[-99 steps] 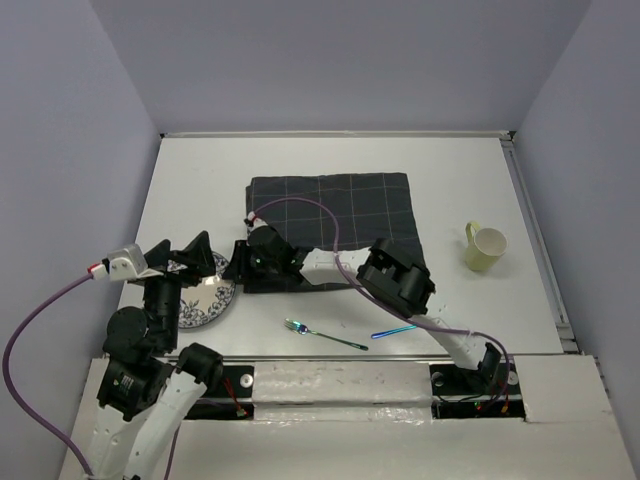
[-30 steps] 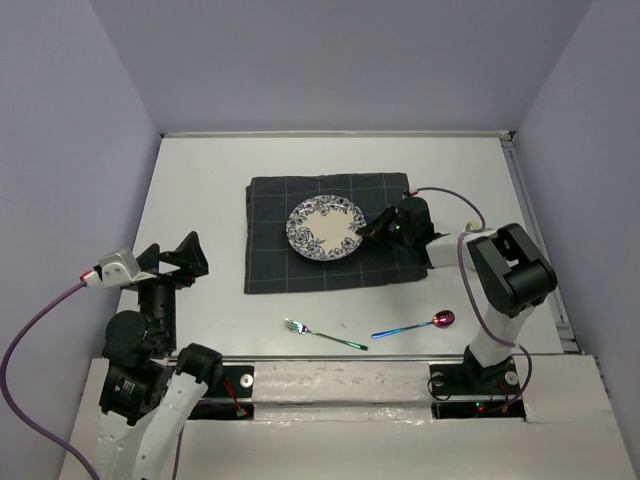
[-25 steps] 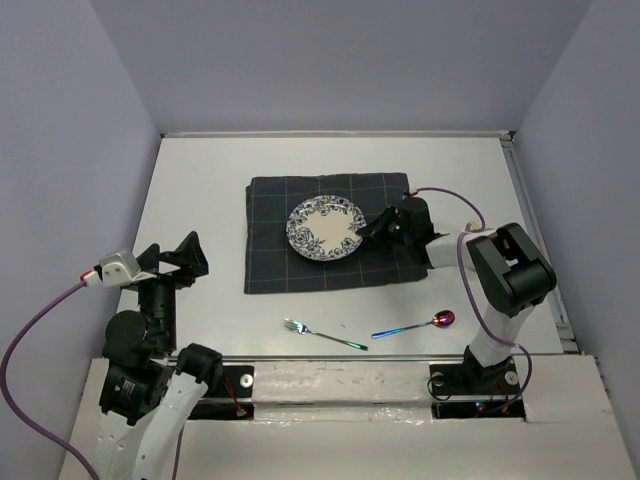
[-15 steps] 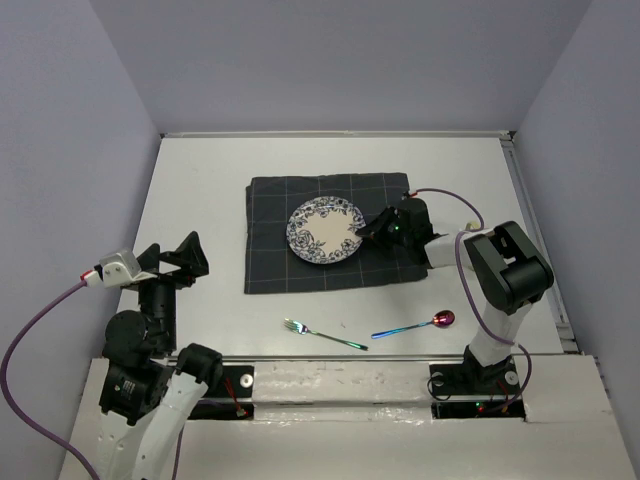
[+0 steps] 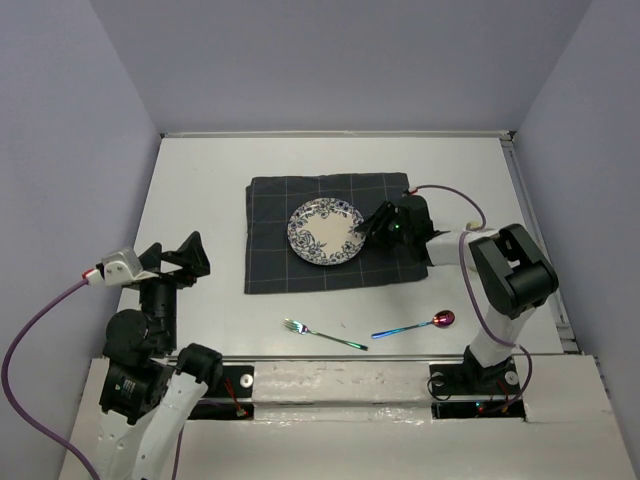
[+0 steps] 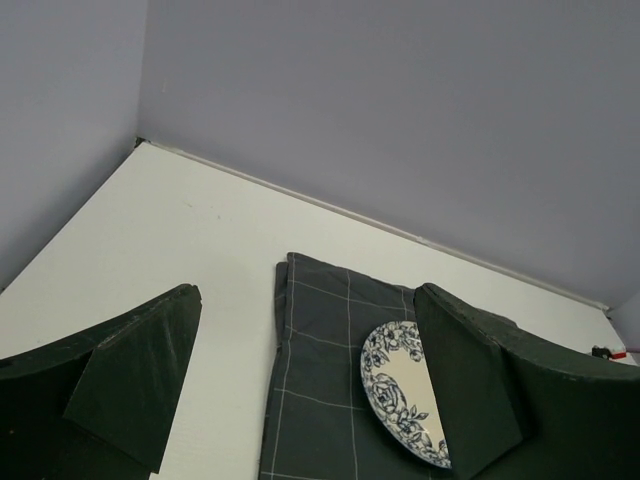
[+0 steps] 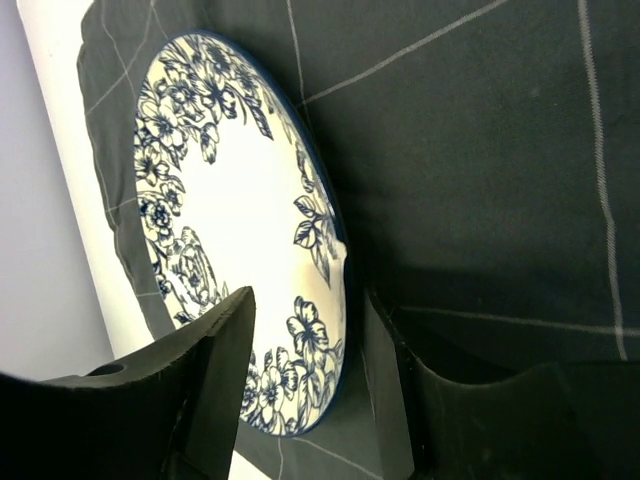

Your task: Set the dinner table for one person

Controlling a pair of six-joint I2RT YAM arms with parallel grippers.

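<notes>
My right gripper should next go up off the plate [image 6: 400, 385] and past the cloth's edge, then go down onto the pale yellow cup's rim, because the plate lies flat.
A white plate with a blue flower rim [image 5: 322, 232] lies flat on the dark grey checked cloth [image 5: 280, 260] in the middle of the white dinner table [image 5: 200, 190]. My right gripper [image 5: 366, 230] is low at the plate's right rim. In the right wrist view its jaws [image 7: 305, 385] stand apart on either side of the plate's edge [image 7: 240, 230], with gaps showing. My left gripper [image 5: 176, 262] is open and empty above the table's left side. In its wrist view [image 6: 300, 400] the plate [image 6: 400, 385] lies ahead.
An iridescent fork [image 5: 325, 335] and a spoon with a pink bowl [image 5: 415, 326] lie on the bare table in front of the cloth. Purple walls close the table's back and sides. The right arm [image 5: 505, 275] bends over the table's right part.
3.3 s ago the plate was at the table's left with the right arm reaching across to it. Now it lies on the cloth. In the last half second the right jaws spread.
</notes>
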